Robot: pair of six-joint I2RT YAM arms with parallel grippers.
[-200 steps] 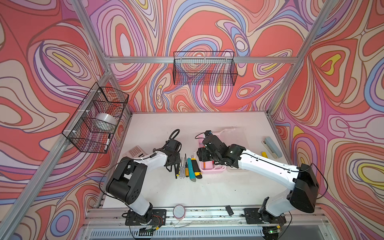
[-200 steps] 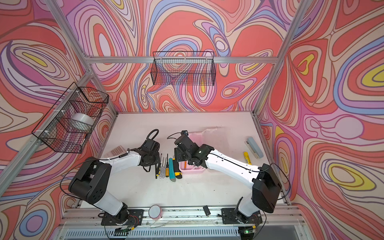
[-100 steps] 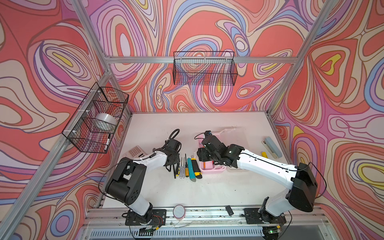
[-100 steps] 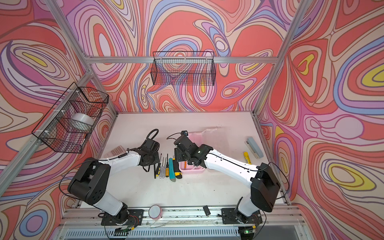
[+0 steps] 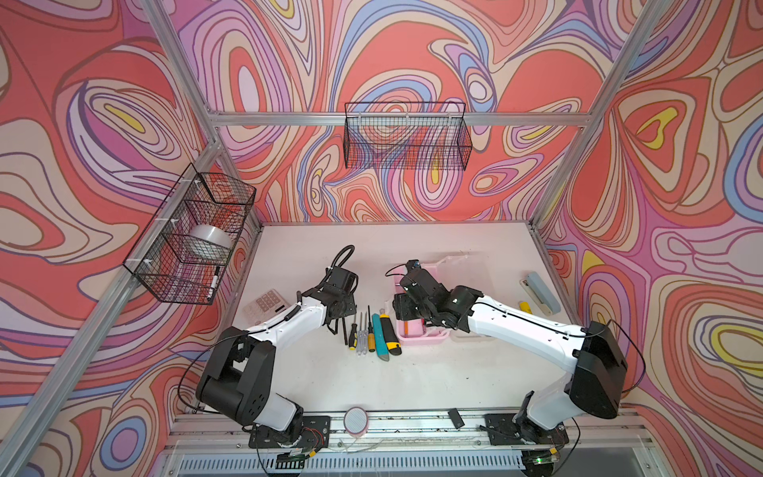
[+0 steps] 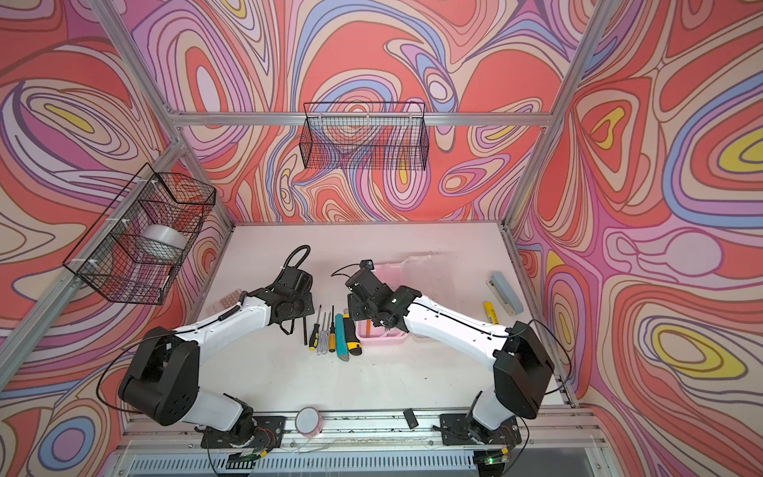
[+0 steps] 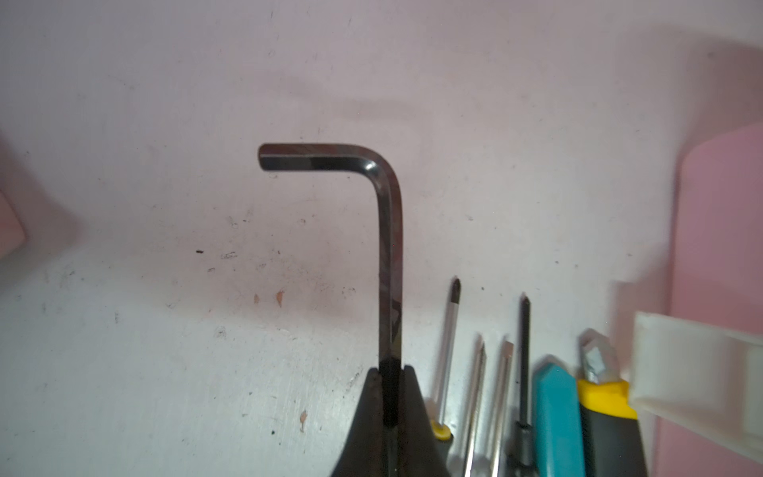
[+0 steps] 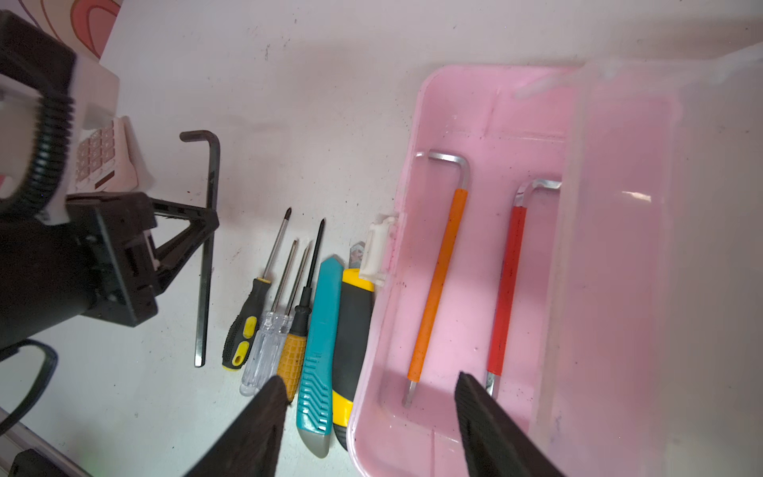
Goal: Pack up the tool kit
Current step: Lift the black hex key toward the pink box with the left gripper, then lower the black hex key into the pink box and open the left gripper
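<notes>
The case's bottom is bare in the gap between the orange and red keys, so my left gripper will next carry the black hex key [image 7: 390, 247] past the screwdrivers to that gap and release it there.
The tool kit [image 5: 421, 336] [image 6: 384, 338] is a pale pink case lying open, its translucent lid [image 8: 660, 247] folded back. An orange-sleeved hex key [image 8: 439, 281] and a red-sleeved hex key [image 8: 505, 289] lie inside. My right gripper [image 8: 371, 386] hovers open over the case's near wall, holding nothing. My left gripper [image 7: 390, 373] [image 8: 211, 223] is shut on a black hex key [image 7: 390, 247] [image 8: 205, 289], low over the table. Beside it lies a row of several screwdrivers [image 8: 268, 330], a teal tool [image 8: 320, 342] and a black-yellow utility knife [image 8: 351, 326].
A pinkish calculator [image 5: 266, 305] lies behind the left arm. A grey-blue bar [image 5: 541, 289] and a yellow marker [image 5: 526, 307] lie at the right edge. Wire baskets hang on the left wall [image 5: 190, 239] and the back wall [image 5: 406, 136].
The right gripper has drifted very slightly over the case. The left gripper has lifted the black hex key a little.
</notes>
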